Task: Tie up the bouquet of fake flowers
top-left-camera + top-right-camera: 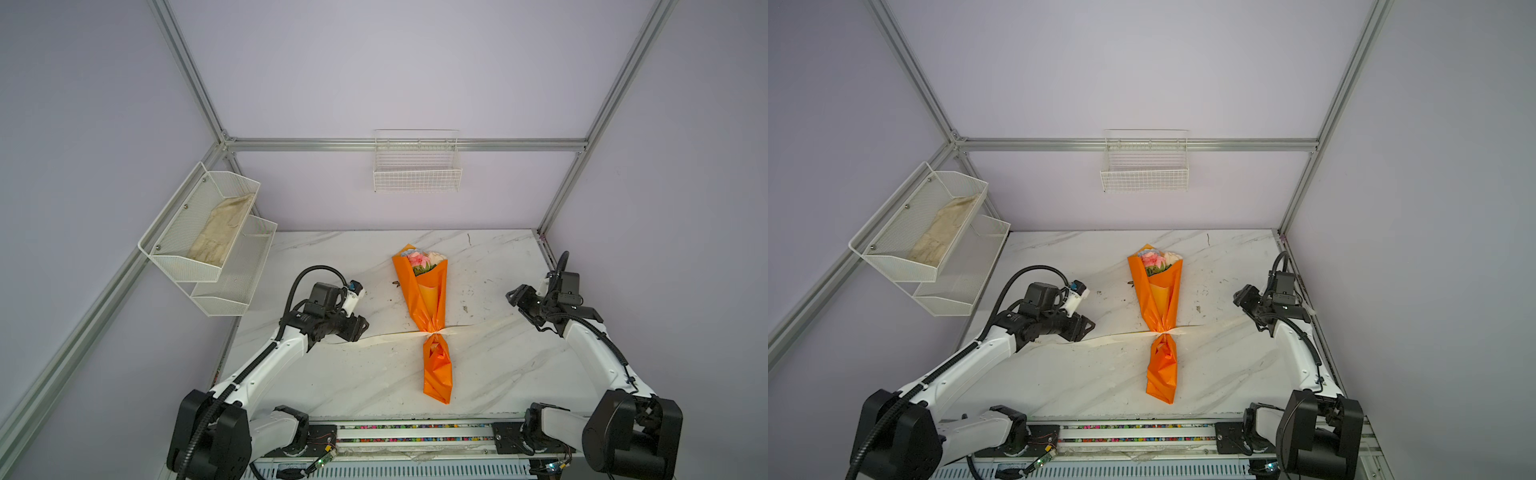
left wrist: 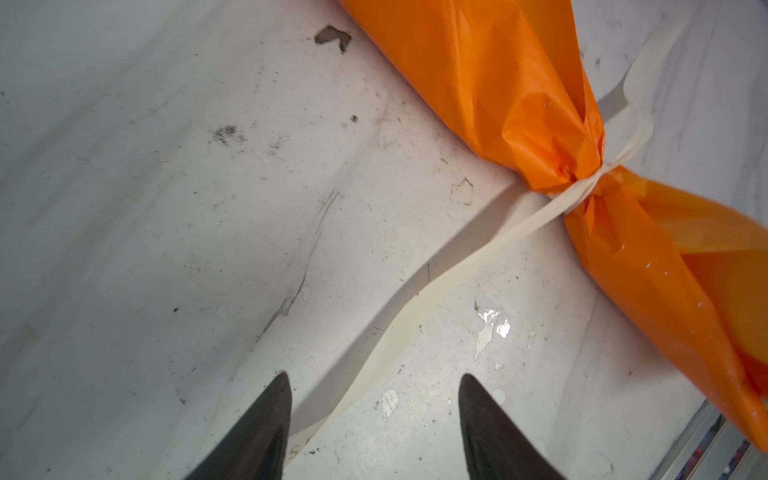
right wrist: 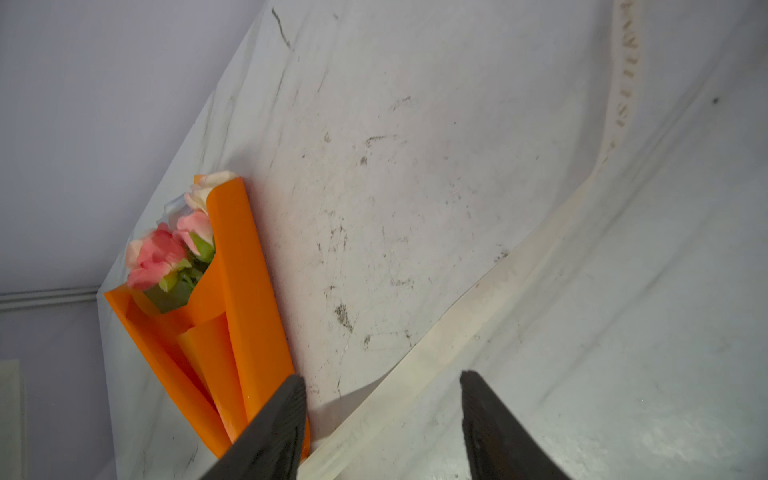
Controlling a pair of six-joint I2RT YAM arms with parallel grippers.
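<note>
The slack ribbon tail (image 2: 324, 429) lies along the tabletop below the gap of my open fingers, so my left gripper should next lower them around it and close.
The bouquet of fake flowers (image 1: 428, 307) (image 1: 1160, 307) lies along the middle of the marble table, its pink and cream blooms (image 3: 166, 253) pointing to the back wall. Orange paper (image 2: 519, 83) wraps it. A cream ribbon (image 1: 434, 331) (image 2: 415, 307) pinches the wrap at its waist in a knot, with slack tails running left and right over the table (image 3: 457, 332). My left gripper (image 1: 359, 328) (image 2: 374, 376) is open over the left tail. My right gripper (image 1: 513, 295) (image 3: 382, 374) is open to the right of the bouquet, with the right tail passing below its fingers.
A white mesh two-tier shelf (image 1: 208, 232) holding a beige cloth hangs on the left wall. A wire basket (image 1: 417, 166) hangs on the back wall. The table's front edge meets a metal rail (image 1: 415, 432) between the arm bases.
</note>
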